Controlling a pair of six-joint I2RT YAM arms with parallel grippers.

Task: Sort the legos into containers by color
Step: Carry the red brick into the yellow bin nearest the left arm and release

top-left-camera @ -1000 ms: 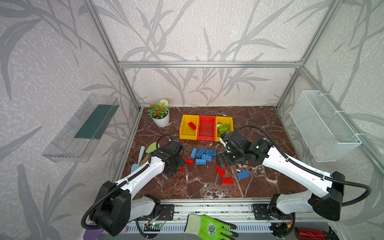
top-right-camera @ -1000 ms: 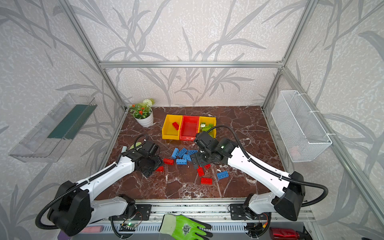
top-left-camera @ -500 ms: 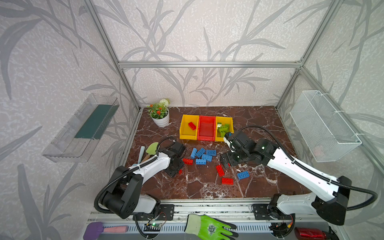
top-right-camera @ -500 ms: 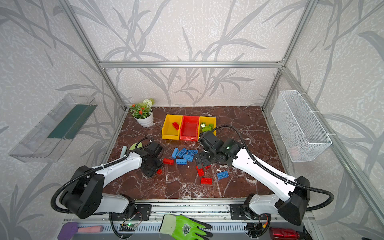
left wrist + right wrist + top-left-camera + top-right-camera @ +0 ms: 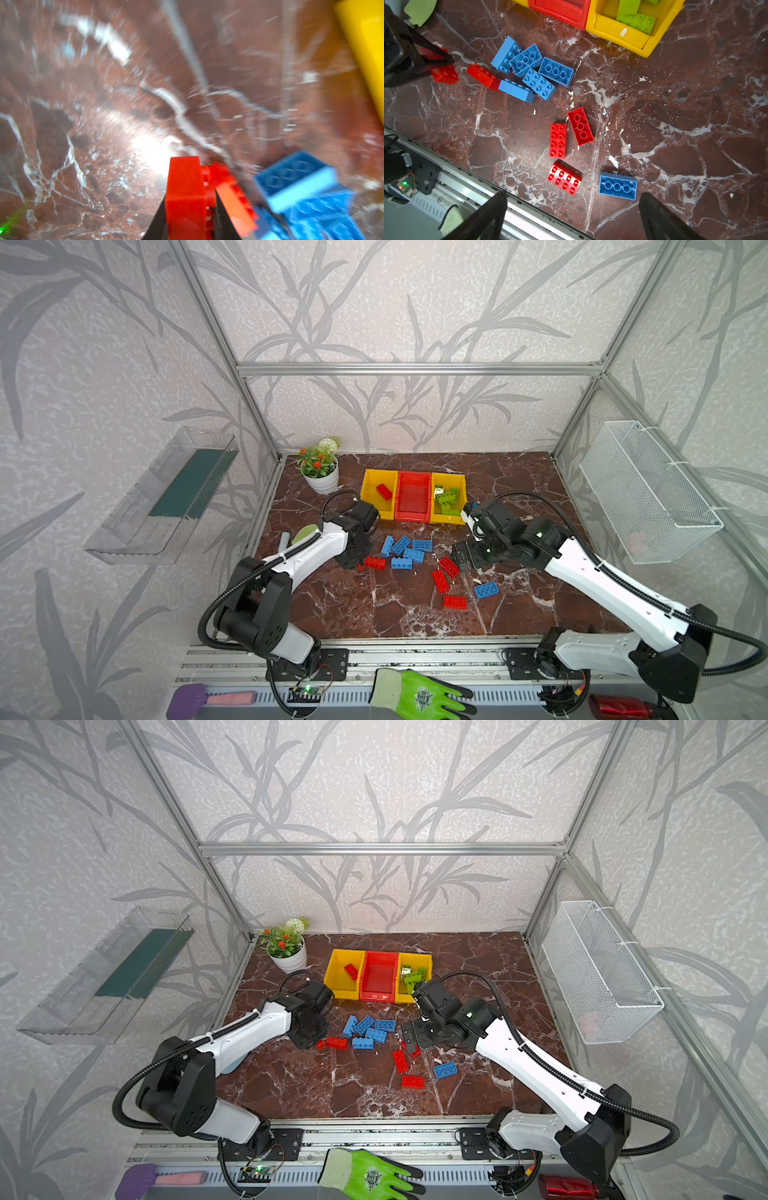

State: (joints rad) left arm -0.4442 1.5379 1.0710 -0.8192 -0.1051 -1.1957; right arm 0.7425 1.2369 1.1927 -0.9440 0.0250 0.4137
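Observation:
The yellow bin by the plant has a red lego inside, so my left gripper will next lift the red lego, carry it outward over that bin and let it go.
My left gripper [image 5: 190, 209] is shut on a red lego [image 5: 186, 193], held low over the table left of the blue pile; the right wrist view shows the same lego [image 5: 445, 75]. Another red lego [image 5: 375, 563] lies beside it. Several blue legos [image 5: 405, 549] are heaped mid-table, with three red legos [image 5: 439, 580] and one blue lego [image 5: 486, 590] nearer the front. The containers stand at the back: a yellow bin [image 5: 365, 494] holding a red lego, a red bin [image 5: 411, 517], and a yellow bin [image 5: 446, 519] holding green legos. My right gripper [image 5: 573, 194] hangs open above the red legos.
A potted plant [image 5: 320, 472] stands at the back left beside the bins. A white wire basket [image 5: 648, 489] hangs on the right wall and a clear tray [image 5: 166, 497] on the left. A green glove [image 5: 419, 695] lies on the front rail.
My left gripper has closed on the red lego. The right gripper has drifted slightly to the right, still open.

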